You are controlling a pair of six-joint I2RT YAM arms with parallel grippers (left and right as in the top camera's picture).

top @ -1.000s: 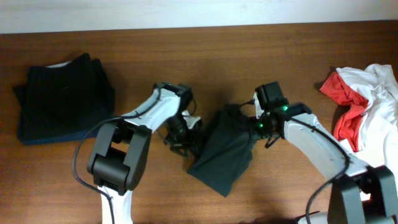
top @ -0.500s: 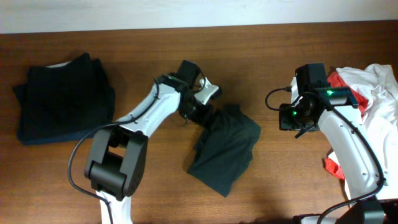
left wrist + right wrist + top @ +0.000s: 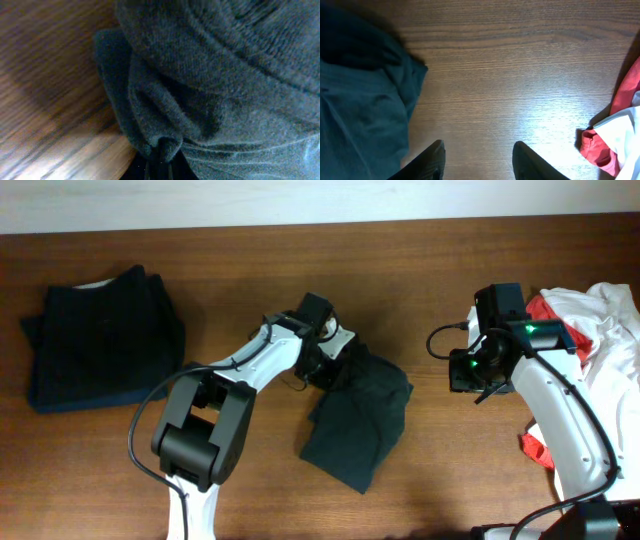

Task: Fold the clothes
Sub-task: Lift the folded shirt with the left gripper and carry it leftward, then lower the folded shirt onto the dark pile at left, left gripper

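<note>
Next I will lift the green garment (image 3: 362, 418) in my left gripper across onto the folded navy garment (image 3: 105, 338) and release, since that lies to its left in the overhead view.
A dark green garment (image 3: 362, 418) lies crumpled at the table's middle. My left gripper (image 3: 327, 365) is shut on its upper left edge; in the left wrist view the pinched cloth (image 3: 210, 85) fills the frame just above the fingertips (image 3: 159, 162). My right gripper (image 3: 462, 372) is open and empty, right of the garment and above bare wood. In the right wrist view its fingers (image 3: 479, 157) frame bare table, with the green garment (image 3: 360, 95) at the left.
A folded dark navy garment (image 3: 100, 335) lies at the far left. A pile of red and white clothes (image 3: 585, 340) sits at the right edge, and its corner also shows in the right wrist view (image 3: 615, 125).
My right gripper let go of the green garment and moved right to beside the red and white pile. My left gripper moved to the back and slightly right, came down a little, and has just shut on the garment's edge.
</note>
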